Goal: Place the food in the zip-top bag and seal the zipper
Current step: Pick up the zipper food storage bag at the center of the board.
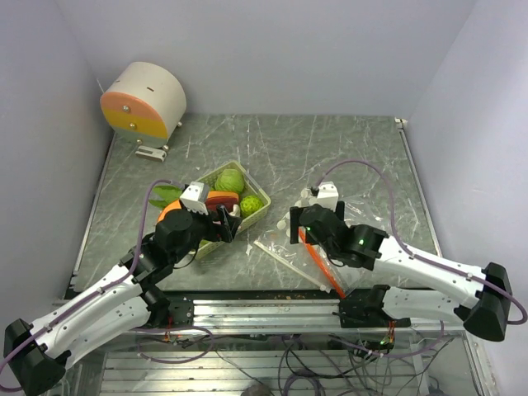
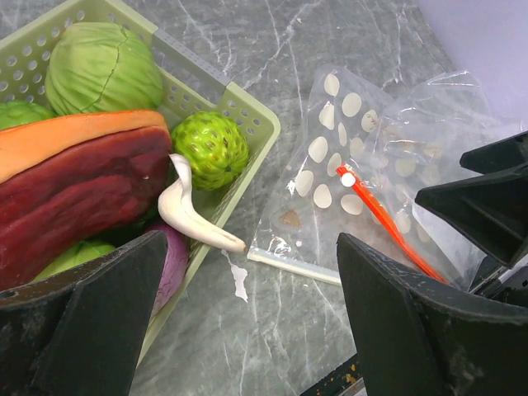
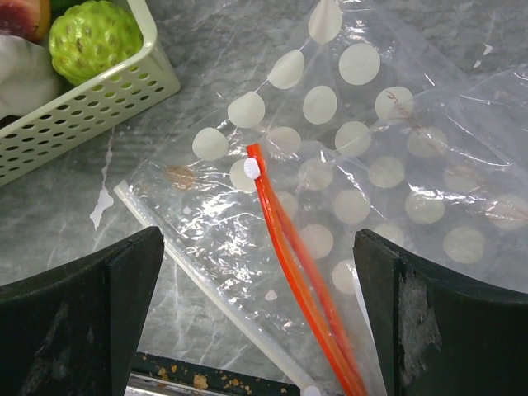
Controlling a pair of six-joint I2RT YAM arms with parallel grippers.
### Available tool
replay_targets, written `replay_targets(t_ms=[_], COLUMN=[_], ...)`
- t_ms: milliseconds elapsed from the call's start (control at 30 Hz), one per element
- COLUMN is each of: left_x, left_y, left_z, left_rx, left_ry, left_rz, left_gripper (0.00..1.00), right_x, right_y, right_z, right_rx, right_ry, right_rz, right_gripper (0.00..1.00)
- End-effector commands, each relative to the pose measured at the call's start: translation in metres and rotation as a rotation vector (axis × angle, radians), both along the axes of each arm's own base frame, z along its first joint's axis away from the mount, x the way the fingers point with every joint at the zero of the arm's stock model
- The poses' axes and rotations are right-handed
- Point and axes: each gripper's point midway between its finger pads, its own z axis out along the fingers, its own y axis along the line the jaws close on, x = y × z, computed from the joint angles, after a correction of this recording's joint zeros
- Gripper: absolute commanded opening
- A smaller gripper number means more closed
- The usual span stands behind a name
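Note:
My right gripper should next move down toward the bag (image 3: 388,165), onto the orange zipper close to its white slider (image 3: 276,231), because the orange zipper is below, between my open fingers.
The food lies in a pale-green basket (image 1: 258,216): a smooth green cabbage (image 2: 103,66), a bumpy light-green ball (image 2: 210,148), a red-orange slab (image 2: 78,177), a white curved piece (image 2: 194,219) and an orange carrot with leaves (image 1: 169,210). The clear dotted zip-top bag (image 3: 388,165) lies flat to the basket's right, its orange zipper (image 3: 289,247) running toward the near edge. My left gripper (image 2: 256,330) is open and empty, over the basket's near right corner. My right gripper (image 3: 260,322) is open and empty, above the zipper.
A round white, orange and yellow drum (image 1: 144,101) stands at the far left corner. The table's metal front rail (image 1: 272,309) runs just below the bag. The walls close in on both sides.

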Motion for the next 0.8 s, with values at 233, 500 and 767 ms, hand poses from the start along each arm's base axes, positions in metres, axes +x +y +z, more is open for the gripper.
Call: replay_targets(t_ms=[233,500,767], left_x=[0.002,0.002,0.001], left_y=[0.004,0.004,0.006], left_z=[0.012,0.01,0.008], left_rx=[-0.023,-0.027,-0.024], left_ry=[-0.015,-0.008,-0.01], left_rz=[0.024,0.029,0.031], left_gripper=[0.95,0.95,0.95], right_x=[-0.007,-0.012,0.0], right_y=[-0.006,-0.005,-0.012], right_z=[-0.004,-0.059,-0.078], right_rx=[0.015,-0.15,-0.254], right_ry=[-0.018,0.121,0.113], right_rz=[0.049,0.037,-0.011], right_gripper=[1.0,1.0,0.93])
